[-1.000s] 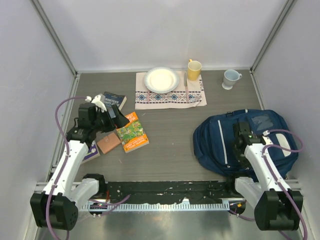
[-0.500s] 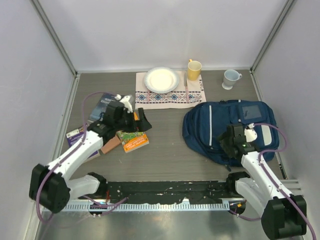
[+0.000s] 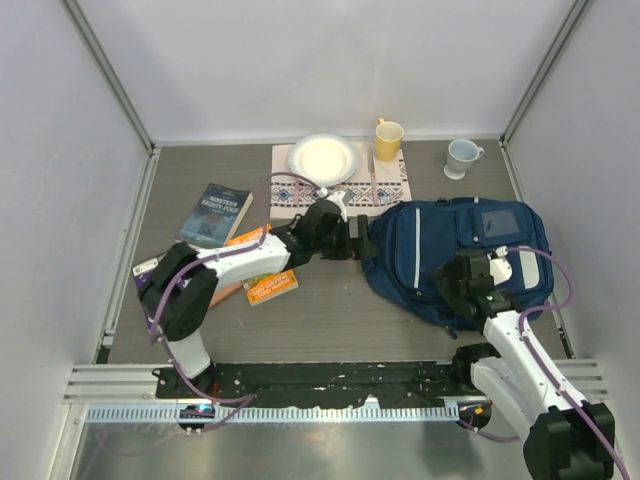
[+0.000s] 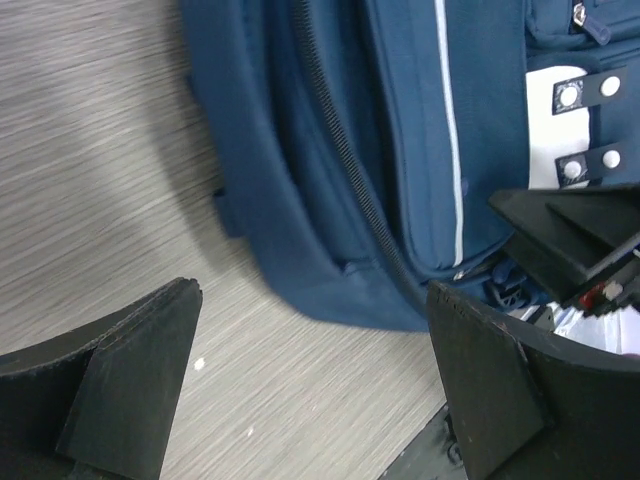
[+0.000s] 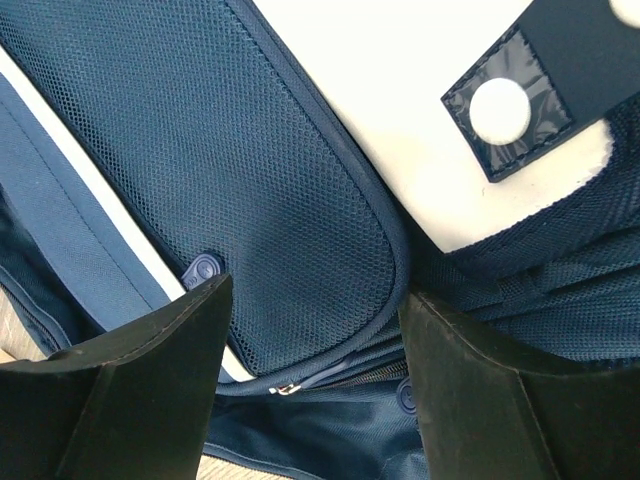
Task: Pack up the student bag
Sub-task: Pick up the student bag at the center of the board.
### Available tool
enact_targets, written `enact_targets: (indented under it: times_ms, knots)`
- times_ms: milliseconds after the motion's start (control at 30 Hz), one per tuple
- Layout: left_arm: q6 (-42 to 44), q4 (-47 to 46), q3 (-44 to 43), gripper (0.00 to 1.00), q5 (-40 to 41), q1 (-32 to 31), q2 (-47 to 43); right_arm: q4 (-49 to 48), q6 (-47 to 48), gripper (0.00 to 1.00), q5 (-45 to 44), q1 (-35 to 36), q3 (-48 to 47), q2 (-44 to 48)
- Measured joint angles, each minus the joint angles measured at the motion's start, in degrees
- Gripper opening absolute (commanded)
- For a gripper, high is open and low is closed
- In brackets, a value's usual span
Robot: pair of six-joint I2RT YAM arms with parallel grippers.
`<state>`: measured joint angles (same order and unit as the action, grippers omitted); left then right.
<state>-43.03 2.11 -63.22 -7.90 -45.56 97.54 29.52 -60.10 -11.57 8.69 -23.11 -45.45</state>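
The navy fold (image 3: 379, 260) (image 4: 288, 232) lies beside the long zipper, and I will shift my left gripper and bring it down onto the fold before I pack the bag.
The student bag (image 3: 455, 250), navy blue with thin white stripes and a white patch, lies flat at the right of the table. Its zipper side fills the left wrist view (image 4: 390, 150) and its mesh pocket the right wrist view (image 5: 250, 170). My left gripper (image 3: 357, 238) is open and empty, stretched out to the bag's left edge just above the table. My right gripper (image 3: 452, 285) is open over the bag's near edge, its fingers (image 5: 130, 400) straddling the mesh pocket and a zipper pull (image 5: 290, 388).
Books lie at the left: a dark blue one (image 3: 214, 214), an orange one (image 3: 268, 284) and others under the left arm. A placemat (image 3: 340, 192) at the back holds a white plate (image 3: 323, 158) and yellow mug (image 3: 388, 139). A pale mug (image 3: 461, 156) stands at the back right.
My left arm swung from the books at the left across to the bag's left edge. The bag shifted left and turned. My right gripper moved with it along its near edge.
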Motion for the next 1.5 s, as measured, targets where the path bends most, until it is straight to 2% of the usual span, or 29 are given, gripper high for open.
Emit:
enact_targets:
  times_ms: [133,333,367,400,433,467,533,567,633,667,733,767,833,867,900,1033,1300,1500]
  knots:
    - [-2.5,-4.3,-3.8,1.00,0.4,-2.5,6.7,1.0,0.4,0.74,0.2,0.2,0.2,2.2]
    - [-6.5,-7.9,-5.0,1.00,1.0,-3.4,12.5,3.3,1.2,0.75,0.5,0.3,0.2,4.7]
    - [-6.7,-7.8,-5.7,0.97,1.2,-3.4,13.5,3.6,1.3,0.75,0.5,0.3,0.2,4.7]
    - [-7.2,-7.6,-6.8,0.90,1.5,-3.4,14.8,4.0,1.5,0.75,0.6,0.3,0.2,4.9]
    - [-7.5,-7.5,-7.3,0.87,1.8,-3.5,15.5,4.1,1.5,0.75,0.6,0.3,0.2,5.0]
    - [-7.7,-7.4,-7.8,0.76,2.1,-3.5,16.0,4.3,1.6,0.75,0.6,0.3,0.2,5.0]
    - [-7.9,-6.4,-9.0,0.65,2.9,-3.6,17.0,4.5,1.7,0.75,0.6,0.3,0.2,5.0]
    - [-8.1,-6.0,-9.4,0.54,3.1,-3.6,17.3,4.5,1.8,0.75,0.6,0.3,0.2,5.0]
    - [-8.1,-5.2,-9.7,0.42,3.7,-3.8,17.5,4.6,2.0,0.75,0.5,0.3,0.2,5.0]
    - [-8.1,-4.7,-9.7,0.33,4.0,-3.8,17.5,4.7,2.3,0.75,0.5,0.3,0.1,5.0]
    - [-8.6,-4.2,-9.7,0.27,4.4,-3.8,17.5,4.9,3.1,0.76,0.5,0.3,-0.2,5.0]
    - [-8.5,-3.9,-9.7,0.17,4.6,-3.8,17.5,5.1,3.5,0.79,0.6,0.3,-0.4,5.0]
    - [-8.7,-3.5,-9.7,0.12,4.9,-3.8,17.5,5.7,5.0,0.81,0.8,0.3,-1.5,4.7]
    - [-8.7,-3.3,-9.8,0.03,5.0,-3.9,17.5,6.2,5.9,0.82,0.9,0.3,-2.4,4.1]
    - [-8.6,-2.8,-9.9,0.00,5.2,-3.9,17.4,6.8,6.7,0.83,1.1,0.3,-3.3,3.6]
    - [-7.6,1.5,-11.6,0.00,7.2,-3.9,16.4,11.1,10.9,0.89,1.0,0.4,-10.0,1.6]
    - [-5.5,12.0,-12.5,0.00,13.2,-3.1,7.6,18.3,16.8,0.91,1.6,0.4,-27.1,-0.2]
    - [-5.0,17.5,-12.5,0.00,15.8,0.2,1.5,26.3,17.6,0.91,5.7,0.4,-30.0,-1.0]
